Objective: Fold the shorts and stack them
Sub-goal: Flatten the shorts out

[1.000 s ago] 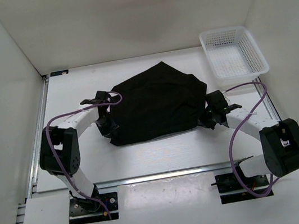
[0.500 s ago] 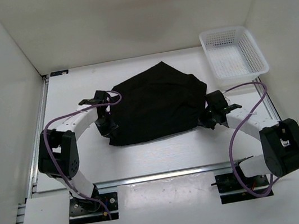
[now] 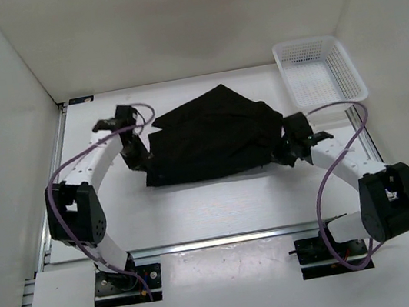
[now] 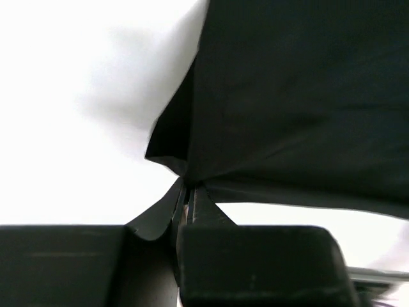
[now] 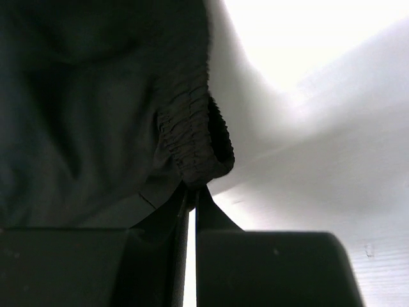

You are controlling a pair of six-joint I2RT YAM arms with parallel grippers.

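Observation:
I will next lift the end of the cloth high, carry it outward, lower it and release it. The cloth lies skewed, and the far tabletop is outward of my left gripper.
The black shorts (image 3: 209,135) lie spread in the middle of the white table, held up at both side edges. My left gripper (image 3: 142,152) is shut on the shorts' left edge; the left wrist view shows the cloth (image 4: 300,102) pinched at the fingertips (image 4: 188,185) and lifted off the table. My right gripper (image 3: 288,148) is shut on the right edge; the right wrist view shows the gathered elastic waistband (image 5: 192,141) clamped at the tips (image 5: 193,190). The cloth still lies mostly on the table between the two grippers.
A white mesh basket (image 3: 319,71) stands at the back right corner, just behind the right arm. White walls enclose the table on left, back and right. A metal rail (image 3: 226,239) runs along the near edge by the arm bases.
Both grippers have moved toward the back of the table with the shorts' edges, the left one farther. The front hem has lifted and drawn back; the cloth looks narrower front to back.

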